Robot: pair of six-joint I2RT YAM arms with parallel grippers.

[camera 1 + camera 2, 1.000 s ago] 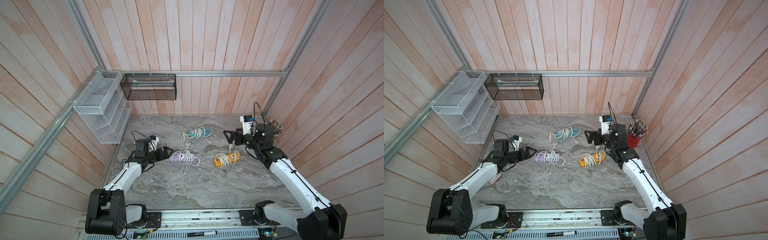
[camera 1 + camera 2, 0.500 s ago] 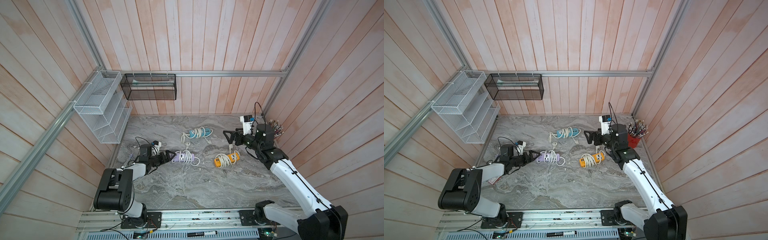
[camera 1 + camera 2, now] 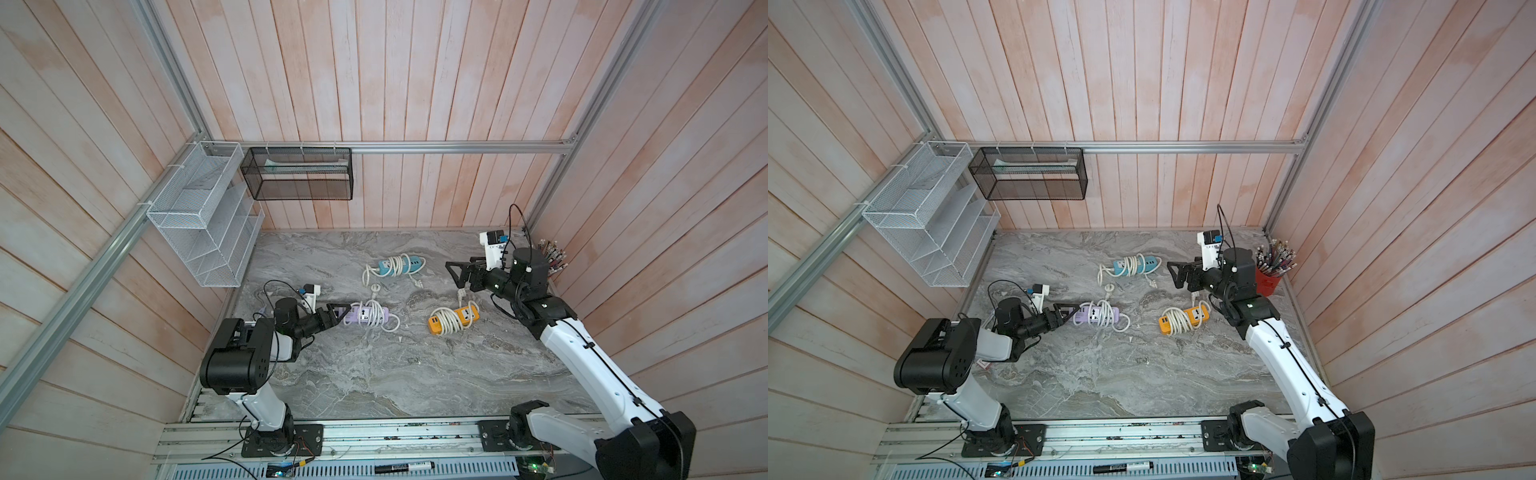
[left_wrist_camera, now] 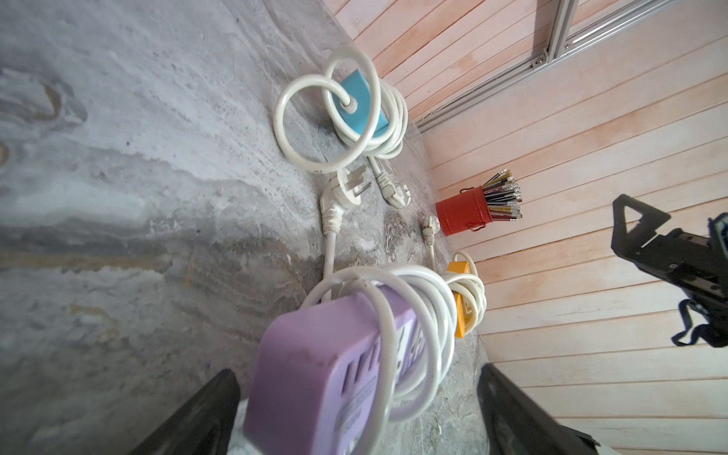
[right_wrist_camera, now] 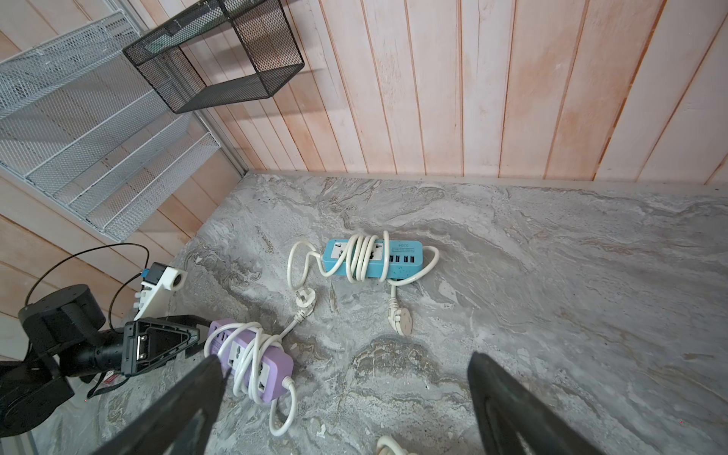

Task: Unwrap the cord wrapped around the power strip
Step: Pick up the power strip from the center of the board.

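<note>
My left gripper slides further in around the purple power strip's nearer end [image 3: 349, 316] [image 4: 299, 383] next and closes on it, since its open fingers already stand either side.
A purple power strip [image 3: 368, 314] lies on the marble table [image 3: 374, 374], with a white cord [image 4: 425, 315] coiled round its middle. The cord's plug [image 4: 342, 193] rests on the table beyond it. My left gripper [image 3: 338, 316] is low at the strip's left end and open. In the left wrist view its fingers [image 4: 220, 398] stand either side of that end, with a gap on each side. My right gripper [image 3: 455, 275] hangs open and empty above the table's back right, away from all strips.
A blue power strip [image 3: 399, 266] and an orange one [image 3: 455, 320], both cord-wrapped, lie behind and right of the purple one. A red pencil cup [image 3: 1268, 280] stands at the right wall. A white mesh rack [image 3: 203, 232] and black mesh basket [image 3: 299, 174] hang on the walls.
My left arm has folded up at the elbow and its gripper has come down, bringing its jaws round the purple strip's end. The right arm has hardly moved.
</note>
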